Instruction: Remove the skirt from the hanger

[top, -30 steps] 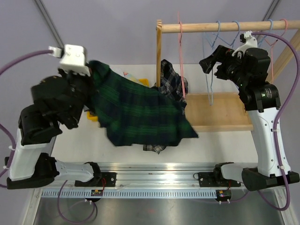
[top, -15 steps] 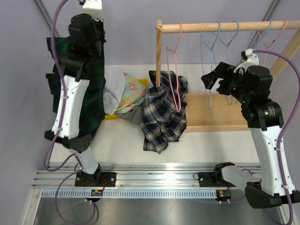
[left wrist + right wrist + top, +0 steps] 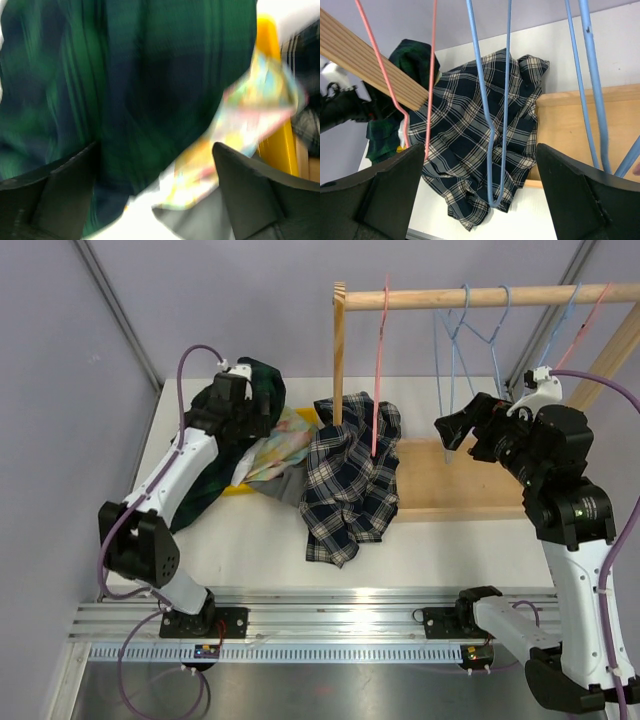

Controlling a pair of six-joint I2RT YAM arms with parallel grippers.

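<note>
The left gripper will go up over the colourful cloth and then down onto the navy plaid skirt's edge by the grey piece, as the pink hanger hangs bare.
A dark green plaid skirt lies crumpled on a pile of clothes at the table's back left. It fills the upper left of the blurred left wrist view. My left gripper hovers right above it, open, with nothing between its fingers. A pink hanger hangs bare on the wooden rod. Below it a navy-and-white plaid skirt lies on the table. My right gripper is open in the air by the blue hangers, which hang in front of its gap.
The pile holds a colourful cloth, white and grey pieces and something yellow. The rack's upright post stands mid-table on a wooden base. Several blue and pink hangers hang on the rod.
My left arm has swung down from high at the back left onto the clothes pile. Its gripper has opened and let go of the green skirt. The right arm has barely moved.
</note>
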